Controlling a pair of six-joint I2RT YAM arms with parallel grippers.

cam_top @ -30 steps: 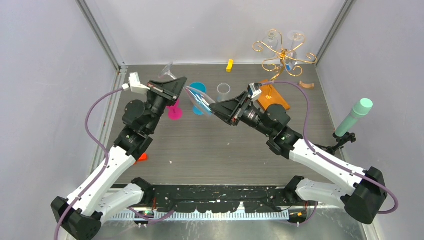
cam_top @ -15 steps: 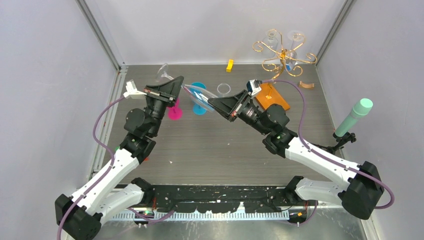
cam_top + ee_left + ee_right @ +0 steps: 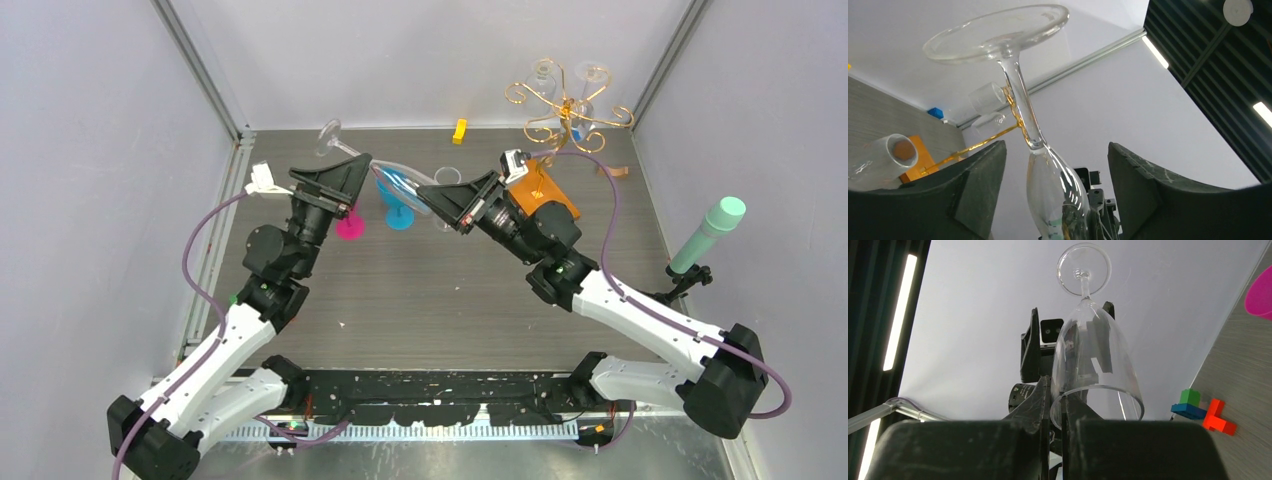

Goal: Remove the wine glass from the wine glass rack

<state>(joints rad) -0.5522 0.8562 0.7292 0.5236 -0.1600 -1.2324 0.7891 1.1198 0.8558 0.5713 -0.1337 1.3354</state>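
Observation:
My right gripper turns the sideways glass fingers-down next, lowers its foot onto the bare tabletop (image 3: 450, 254) below the gripper, beside the clear cup, and releases.
A clear wine glass (image 3: 392, 178) lies sideways in the air between my two grippers, foot pointing back left. My right gripper (image 3: 434, 197) is shut on the rim of its bowl (image 3: 1093, 355), one finger inside and one outside (image 3: 1057, 412). My left gripper (image 3: 1055, 192) stands open around the glass, its fingers (image 3: 975, 185) apart from the stem (image 3: 1020, 107) and bowl on both sides. The wine glass rack (image 3: 567, 106), gold wire on an orange wooden base (image 3: 545, 195), stands at the back right with two clear glasses (image 3: 545, 72) hanging on it.
A pink glass (image 3: 350, 223) and a blue one (image 3: 401, 216) stand below the held glass. A clear cup (image 3: 447, 177), a yellow block (image 3: 459, 130), a brown piece (image 3: 612, 170) and a mint cylinder (image 3: 711, 230) are also here. Coloured bricks (image 3: 1208, 412) lie on the table.
My left gripper has let go of the stem and opened wide. My right gripper has closed onto the bowl's rim. My right gripper and the glass shifted slightly toward the back, my left arm slightly toward the front.

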